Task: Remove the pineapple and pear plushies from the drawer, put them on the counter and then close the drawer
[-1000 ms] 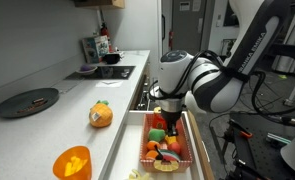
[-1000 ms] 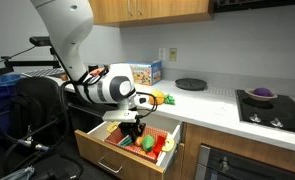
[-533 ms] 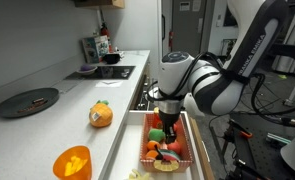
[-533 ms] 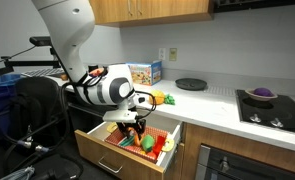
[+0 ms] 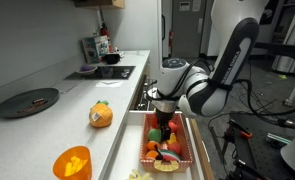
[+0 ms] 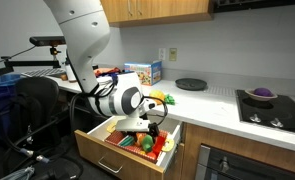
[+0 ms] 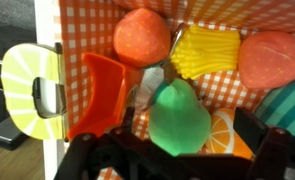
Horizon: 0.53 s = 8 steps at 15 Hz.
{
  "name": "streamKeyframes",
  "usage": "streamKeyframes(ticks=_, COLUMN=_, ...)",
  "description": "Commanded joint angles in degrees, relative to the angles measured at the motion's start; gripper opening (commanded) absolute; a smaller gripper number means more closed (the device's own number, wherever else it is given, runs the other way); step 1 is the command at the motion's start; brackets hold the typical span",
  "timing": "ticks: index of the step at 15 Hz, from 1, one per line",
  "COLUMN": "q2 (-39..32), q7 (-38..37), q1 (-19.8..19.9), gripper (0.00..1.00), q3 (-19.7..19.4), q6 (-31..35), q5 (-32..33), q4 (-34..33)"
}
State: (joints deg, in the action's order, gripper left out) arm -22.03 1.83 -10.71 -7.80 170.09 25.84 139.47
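My gripper moves a little further down around the pear's round body (image 6: 146, 144) (image 7: 179, 120) next and closes its fingers there, since one finger already stands on each side of the pear.
The green pear plushie (image 7: 179, 120) lies in the open drawer (image 5: 200, 150) on an orange checked liner, among other toy foods. My gripper (image 7: 187, 128) is open, with one dark finger on each side of the pear and neither pressing on it. In both exterior views the gripper (image 5: 165, 128) (image 6: 147, 128) reaches down into the drawer (image 6: 107, 155). An orange pineapple plushie with a green top (image 5: 101, 115) sits on the white counter (image 5: 57, 120), left of the drawer.
Around the pear lie a red round plush (image 7: 142, 38), a yellow one (image 7: 207, 52), an orange wedge (image 7: 102, 90) and a lemon slice (image 7: 27, 85). On the counter are a black plate (image 5: 29, 101), an orange cup of yellow fries (image 5: 72, 161), a box (image 6: 142, 73) and a cooktop (image 5: 107, 72).
The jaws have gone from shut to wide open over the drawer. The hand has stayed above the plush pile while the upper arm has swung to a new pose.
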Motion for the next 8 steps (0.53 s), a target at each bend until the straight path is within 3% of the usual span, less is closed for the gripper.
streamKeyframes(ticks=1, q2=-4.31, q7=1.34, q1=0.51, gripper=1.0, q3=-0.06, q6=2.52, q5=0.52, q4=-2.66)
streamKeyframes(ticks=6, q2=-8.13, q7=0.88, q1=-0.25, gripper=1.0, q3=1.9, q6=3.66, q5=0.03, q4=-4.57)
streamKeyframes(ticks=8, q2=-8.8, q7=2.85, q1=-0.49, gripper=0.74, q3=1.93, q6=3.75, q5=-1.46, q4=-4.94)
